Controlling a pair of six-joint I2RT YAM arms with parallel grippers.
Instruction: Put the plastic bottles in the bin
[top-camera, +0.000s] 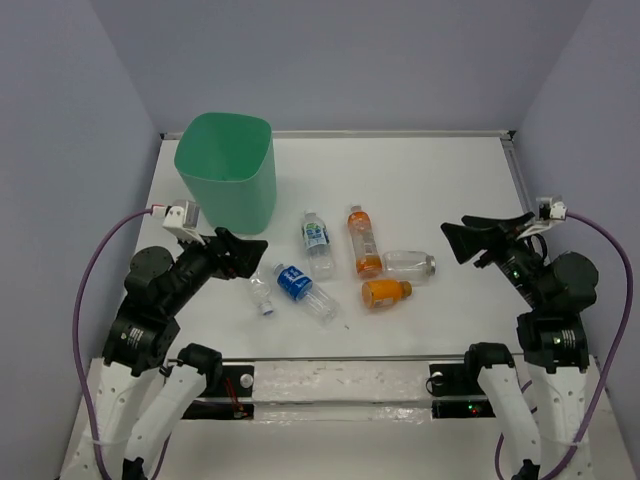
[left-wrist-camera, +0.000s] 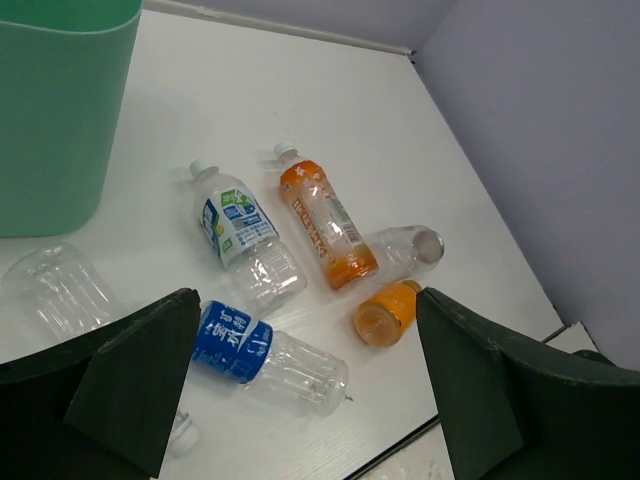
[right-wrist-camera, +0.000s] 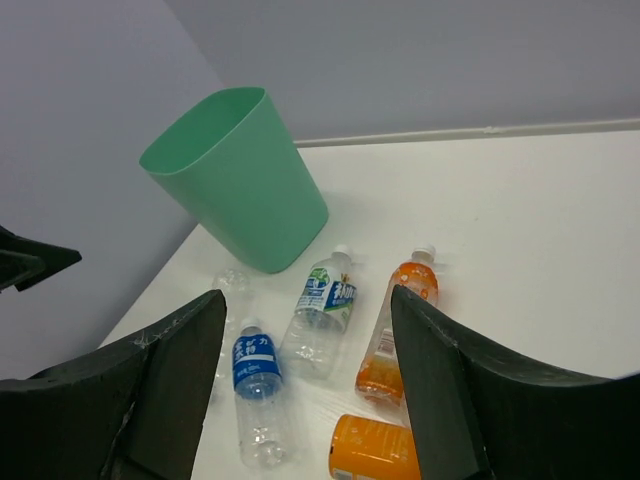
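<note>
The small clear bottle below lies at an angle to my left gripper's fingers, so I will next turn them in line with it and lower them astride the bottle's bin-side half (top-camera: 258, 282) (left-wrist-camera: 66, 290).
The mint-green bin (top-camera: 225, 170) stands upright at the far left of the table. Several plastic bottles lie on the table right of it: a small clear one (top-camera: 261, 293), a blue-labelled one (top-camera: 300, 288), a white-and-green-labelled one (top-camera: 318, 243), a tall orange one (top-camera: 364, 240), a clear unlabelled one (top-camera: 409, 264) and a short orange one (top-camera: 386, 292). My left gripper (top-camera: 250, 250) is open and empty, above the table just left of the bottles. My right gripper (top-camera: 455, 240) is open and empty, right of the bottles. In the left wrist view the blue-labelled bottle (left-wrist-camera: 255, 350) lies between my fingers.
The bin (right-wrist-camera: 240, 180) and the bottles also show in the right wrist view, with the left arm's tip (right-wrist-camera: 30, 262) at the left edge. Grey walls close the table on three sides. A raised rail (top-camera: 400, 133) runs along the far edge.
</note>
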